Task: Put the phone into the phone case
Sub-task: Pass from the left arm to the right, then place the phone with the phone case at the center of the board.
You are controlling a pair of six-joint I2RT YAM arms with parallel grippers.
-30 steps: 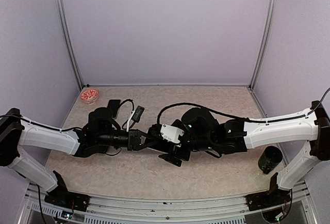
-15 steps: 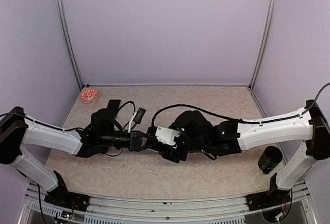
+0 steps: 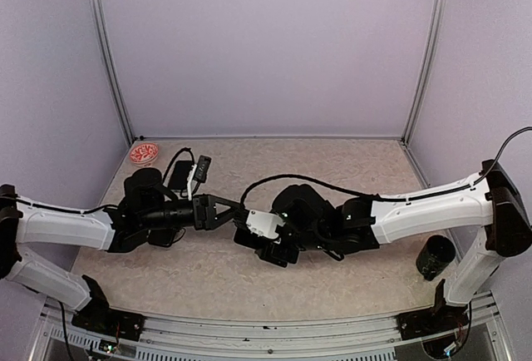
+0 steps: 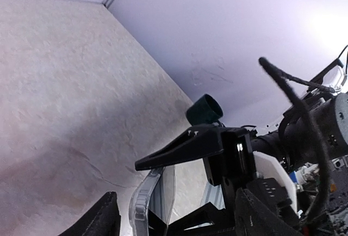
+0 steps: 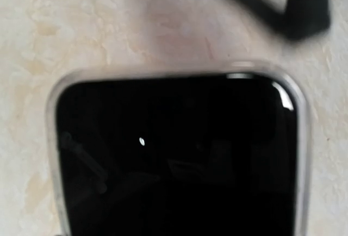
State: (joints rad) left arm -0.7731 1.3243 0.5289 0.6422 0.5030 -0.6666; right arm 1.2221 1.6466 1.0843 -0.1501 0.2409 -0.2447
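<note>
Next, my right gripper will move outward and down to release the cased phone on the bare tabletop, since that open patch lies below and outward of it.
The phone, black screen up, sits inside the clear phone case, whose rim runs round its top edge and corners. It fills the lower half of the right wrist view. In the left wrist view the case edge stands between the right gripper's two black fingers, one above and one below. My right gripper is shut on the cased phone just above the table centre. My left gripper is open, a short way left of the phone and touching nothing.
A red patterned dish lies at the back left. A black block lies behind the left arm. A dark green cup stands at the right, near the right arm's base.
My left gripper has opened and drawn back to the left, away from the phone. The right gripper has closed in on the cased phone and shifted slightly left.
</note>
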